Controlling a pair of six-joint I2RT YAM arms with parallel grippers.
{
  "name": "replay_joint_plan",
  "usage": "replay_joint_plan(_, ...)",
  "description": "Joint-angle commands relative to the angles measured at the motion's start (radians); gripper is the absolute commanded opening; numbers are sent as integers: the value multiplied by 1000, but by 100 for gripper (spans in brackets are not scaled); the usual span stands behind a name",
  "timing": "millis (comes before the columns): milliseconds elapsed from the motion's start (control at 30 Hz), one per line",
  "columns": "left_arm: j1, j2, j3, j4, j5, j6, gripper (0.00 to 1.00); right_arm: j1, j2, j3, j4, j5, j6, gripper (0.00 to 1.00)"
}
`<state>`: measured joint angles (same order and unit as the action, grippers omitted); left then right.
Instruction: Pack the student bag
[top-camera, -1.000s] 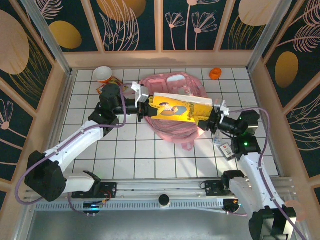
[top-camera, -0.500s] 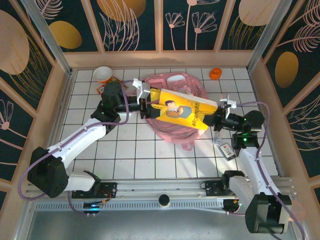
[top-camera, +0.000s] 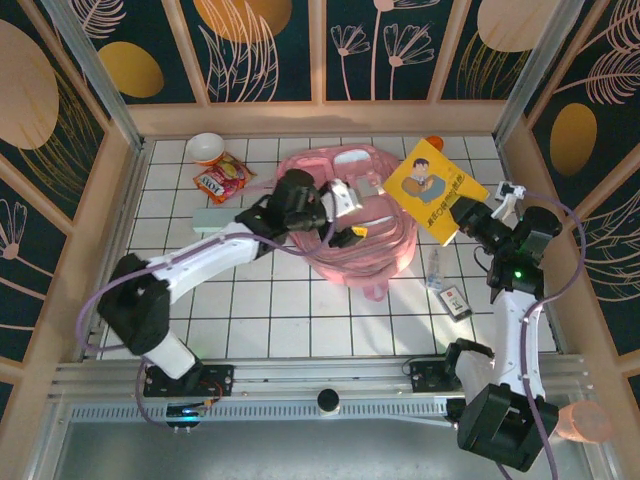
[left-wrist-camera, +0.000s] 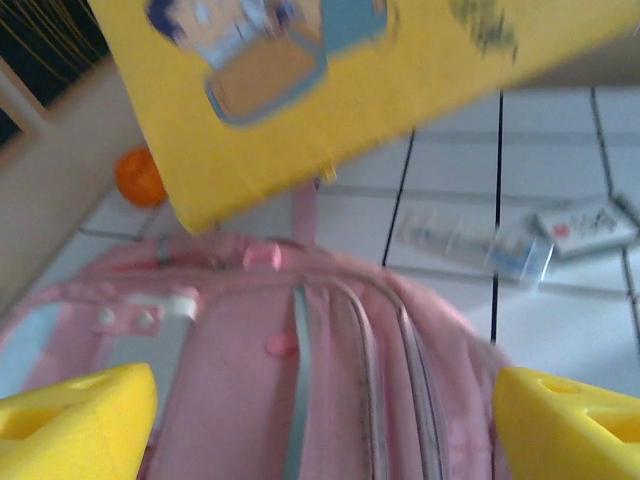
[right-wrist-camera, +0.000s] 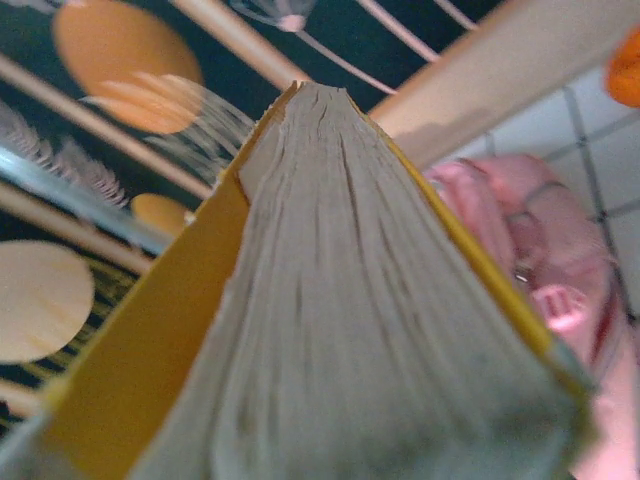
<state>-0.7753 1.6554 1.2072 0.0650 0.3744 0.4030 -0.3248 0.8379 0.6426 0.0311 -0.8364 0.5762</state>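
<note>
My open left gripper moves down next onto the bag's white-trimmed zip edge (left-wrist-camera: 369, 375) beside the grey strip, because that edge runs below, between its wide-apart yellow fingers.
The pink student bag (top-camera: 372, 243) lies flat in the middle of the tiled table. My left gripper (top-camera: 349, 216) hovers over its middle, open; its yellow pads (left-wrist-camera: 76, 419) stand wide apart with only the bag (left-wrist-camera: 330, 380) below them. My right gripper (top-camera: 472, 214) is shut on a yellow book (top-camera: 435, 187), held in the air off the bag's right side. From the right wrist I look along the book's page edges (right-wrist-camera: 350, 300), with the bag (right-wrist-camera: 520, 235) beyond. The left wrist sees the book (left-wrist-camera: 330, 90) above the bag's far end.
A white bowl (top-camera: 206, 147) and a red snack packet (top-camera: 223, 180) lie at the back left. An orange object (top-camera: 432, 147) sits at the back wall. A pale flat case (top-camera: 213, 219) rests under the left arm. A clear packet (top-camera: 437, 268) and a card (top-camera: 455, 300) lie right of the bag.
My left gripper let go of the book and moved right, over the bag. My right arm swung the book up and away to the right of the bag.
</note>
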Motion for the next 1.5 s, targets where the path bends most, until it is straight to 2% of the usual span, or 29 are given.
replay_joint_plan(0,-21,94,33,-61,-103,127,86,-3,-63,9,-87,89,31,0)
replay_joint_plan(200,-25,223,89,-62,-126,131,89,-2,-73,6,-149,69,14,0)
replay_joint_plan(433,-25,270,82,25,-205,79,89,-2,-72,6,-156,62,3,0)
replay_joint_plan(567,-24,289,83,39,-216,61,86,0,-71,3,-154,49,1,0)
replay_joint_plan(867,-25,324,68,12,-252,129,84,0,-70,3,-170,41,-3,0)
replay_joint_plan(933,-25,321,59,29,-290,128,72,1,-69,12,-195,60,-4,0)
replay_joint_plan(1000,-25,306,51,48,-317,111,47,1,-67,30,-240,88,-14,0)
replay_joint_plan(1067,-25,273,39,65,-327,73,17,1,-66,46,-274,105,-36,0)
replay_joint_plan(1100,-25,253,33,68,-326,53,6,1,-67,52,-286,110,-44,0)
replay_joint_plan(1133,-25,229,22,68,-319,28,0,1,-67,57,-295,114,-50,0)
replay_joint_plan(1233,-25,151,-31,75,-272,-52,0,5,-54,64,-302,99,-57,0)
replay_joint_plan(1333,-25,67,-91,79,-268,-158,0,29,-23,94,-328,79,-78,0)
replay_joint_plan(1467,-28,-38,-174,86,-275,-289,0,50,-9,118,-336,115,-69,0)
